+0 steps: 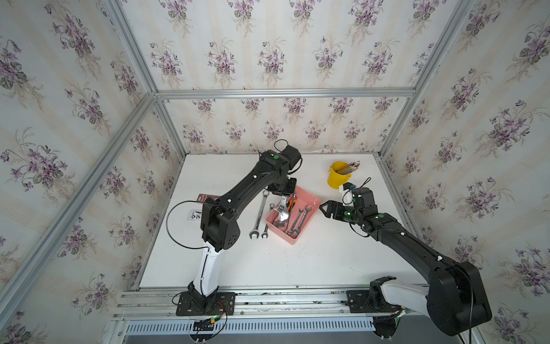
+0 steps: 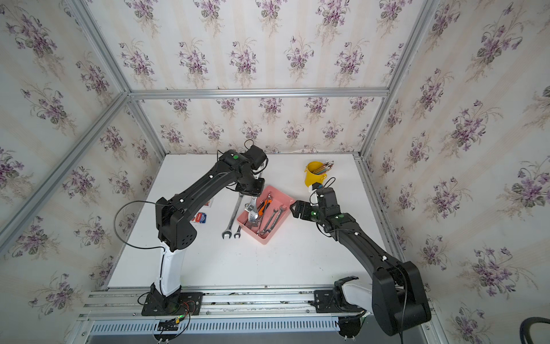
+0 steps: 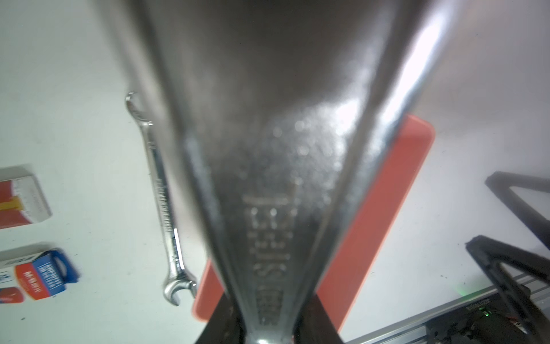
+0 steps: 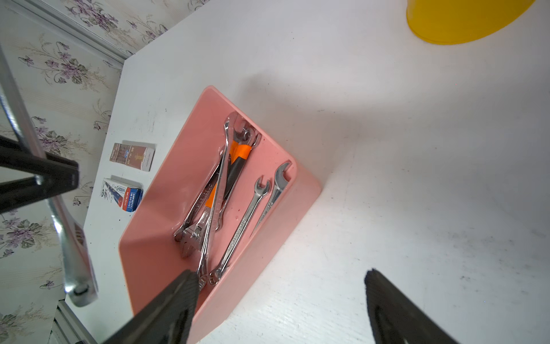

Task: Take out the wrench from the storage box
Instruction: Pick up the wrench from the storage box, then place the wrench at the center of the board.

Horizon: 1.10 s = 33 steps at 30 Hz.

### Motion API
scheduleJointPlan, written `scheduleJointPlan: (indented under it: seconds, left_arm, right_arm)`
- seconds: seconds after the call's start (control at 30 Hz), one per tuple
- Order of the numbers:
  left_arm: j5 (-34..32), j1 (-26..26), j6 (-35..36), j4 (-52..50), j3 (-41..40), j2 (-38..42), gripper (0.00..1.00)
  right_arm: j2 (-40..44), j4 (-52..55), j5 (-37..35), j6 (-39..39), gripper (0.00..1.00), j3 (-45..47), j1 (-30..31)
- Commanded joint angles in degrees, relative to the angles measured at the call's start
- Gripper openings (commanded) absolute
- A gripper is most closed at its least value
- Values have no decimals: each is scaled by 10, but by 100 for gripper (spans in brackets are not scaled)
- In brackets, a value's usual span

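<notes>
The adjustable wrench should next leave the box point(image 1: 308, 194) in my left gripper, go down and be released on the bare tabletop point(image 1: 245, 216) beside the long wrench, toward the cartons.
My left gripper point(image 1: 284, 195) is shut on a large silver adjustable wrench point(image 1: 282, 208), which hangs over the left side of the pink storage box point(image 1: 308, 194). In the left wrist view the wrench point(image 3: 268, 149) fills the middle, and the box point(image 3: 387, 184) lies beneath it. Several more wrenches point(image 4: 238, 232) and orange-handled pliers point(image 4: 238, 155) lie inside the box point(image 4: 178, 143). My right gripper point(image 1: 323, 208) stands open just off the box's right side, empty, with one of its fingers point(image 4: 178, 297) over the rim. Both top views show the held wrench point(image 2: 252, 210).
Two wrenches lie on the white table left of the box, a long one point(image 1: 261, 214) and a short one point(image 1: 265, 230). A yellow cup of pencils point(image 1: 337, 175) stands behind the right gripper. Two small cartons point(image 4: 123, 193) point(image 4: 132, 155) lie further left.
</notes>
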<state>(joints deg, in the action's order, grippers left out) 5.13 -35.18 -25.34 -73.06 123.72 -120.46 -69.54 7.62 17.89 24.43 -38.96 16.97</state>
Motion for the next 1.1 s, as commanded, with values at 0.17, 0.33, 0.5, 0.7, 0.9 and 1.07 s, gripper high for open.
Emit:
scheduleJointPlan:
  seconds: [0.17, 0.33, 0.5, 0.7, 0.9, 1.07]
  left_arm:
    - [-40, 100, 127, 11, -145, 58, 17]
    - [-63, 131, 171, 57, -192, 29, 17]
    - [-67, 144, 184, 82, -206, -15, 18]
    - [-58, 150, 174, 101, -214, -57, 19]
    - [-68, 154, 162, 106, -233, -73, 23]
    - [-66, 159, 149, 110, -261, -74, 27]
  right_arm:
    - [-14, -19, 11, 1, 91, -12, 1]
    - [-15, -14, 10, 0, 91, -17, 1]
    - [-9, -7, 2, 2, 91, -16, 1]
    - [-7, -3, 0, 5, 91, -14, 2]
    - [-8, -1, -4, 8, 91, -14, 4]
    - [-7, -1, -7, 10, 91, -12, 8]
